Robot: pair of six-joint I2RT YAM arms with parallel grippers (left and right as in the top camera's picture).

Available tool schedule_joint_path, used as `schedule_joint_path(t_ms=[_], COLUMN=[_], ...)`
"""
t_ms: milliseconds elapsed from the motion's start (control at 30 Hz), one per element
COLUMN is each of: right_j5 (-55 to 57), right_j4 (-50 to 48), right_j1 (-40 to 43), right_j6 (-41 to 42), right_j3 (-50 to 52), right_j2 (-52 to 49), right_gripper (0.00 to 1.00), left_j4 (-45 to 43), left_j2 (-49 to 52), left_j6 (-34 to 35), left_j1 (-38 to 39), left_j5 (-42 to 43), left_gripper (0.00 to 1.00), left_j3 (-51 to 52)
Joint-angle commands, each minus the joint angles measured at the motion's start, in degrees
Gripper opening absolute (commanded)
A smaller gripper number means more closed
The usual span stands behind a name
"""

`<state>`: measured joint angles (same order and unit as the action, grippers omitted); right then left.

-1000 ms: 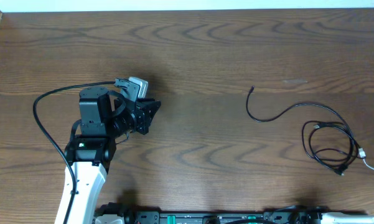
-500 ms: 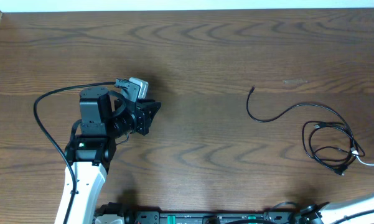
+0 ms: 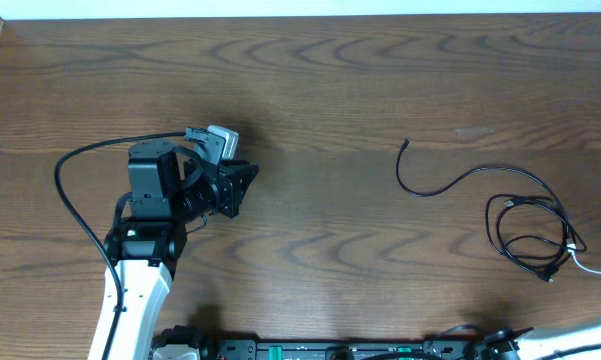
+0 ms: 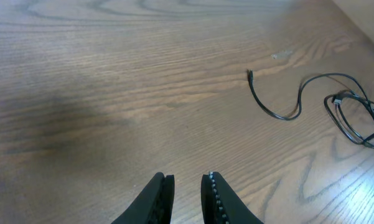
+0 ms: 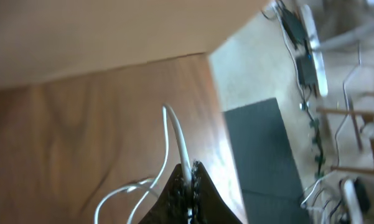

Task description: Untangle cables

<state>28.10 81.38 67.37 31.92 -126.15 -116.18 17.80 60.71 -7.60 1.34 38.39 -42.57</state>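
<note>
My right gripper draws the white cable [image 5: 177,138] clear of the black loops next and releases it over the wood near the table's edge [image 5: 137,146], since its end touches the loops.
A thin black cable [image 3: 450,184] lies on the table at the right, its free plug end [image 3: 406,144] toward the middle and its other part in loose loops [image 3: 525,235]. A white cable [image 3: 592,266] runs from the loops off the right edge. The black cable also shows in the left wrist view [image 4: 280,114]. My left gripper [image 3: 242,187] hovers far left of the cables, open and empty, its fingertips [image 4: 165,181] a little apart. In the right wrist view my right gripper [image 5: 188,175] is shut on the white cable [image 5: 177,138], which loops away to the left.
The wooden table's [image 3: 340,90] right edge shows in the right wrist view [image 5: 216,106], with floor and a dark mat [image 5: 267,162] beyond it. Part of my right arm [image 3: 580,337] shows at the bottom right of the overhead view. A thick black lead [image 3: 70,190] arcs beside the left arm.
The white cable's end by the loops has shifted slightly left, while the black loops have stayed in place. My right arm has come further into view at the bottom right. The left arm is still.
</note>
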Motion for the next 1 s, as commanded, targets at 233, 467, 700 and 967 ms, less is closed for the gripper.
schedule_joint_path(t_ms=[233, 467, 700, 967], right_j5=[-16.2, -20.0, -18.5, -13.2], right_j4=[-4.4, -6.4, -9.0, -8.4], right_j1=[17.7, 16.7, 7.8, 0.0], right_j6=[-1.0, -3.4, -8.2, -9.3], right_j3=[-0.5, -0.5, -0.5, -0.5], right_j2=[2.5, 2.3, 0.9, -4.7], right_gripper=[0.01, 0.01, 0.01, 0.01], left_j4=[0.1, -0.2, -0.1, -0.1], left_j2=[0.3, 0.3, 0.3, 0.3], left_j6=[-0.7, -0.7, -0.7, -0.4], left_j1=[0.1, 0.1, 0.1, 0.1], left_j5=[-3.1, -3.1, -3.0, -3.0], left_gripper=[0.21, 0.21, 0.2, 0.2], left_j3=[1.1, 1.1, 1.1, 1.1])
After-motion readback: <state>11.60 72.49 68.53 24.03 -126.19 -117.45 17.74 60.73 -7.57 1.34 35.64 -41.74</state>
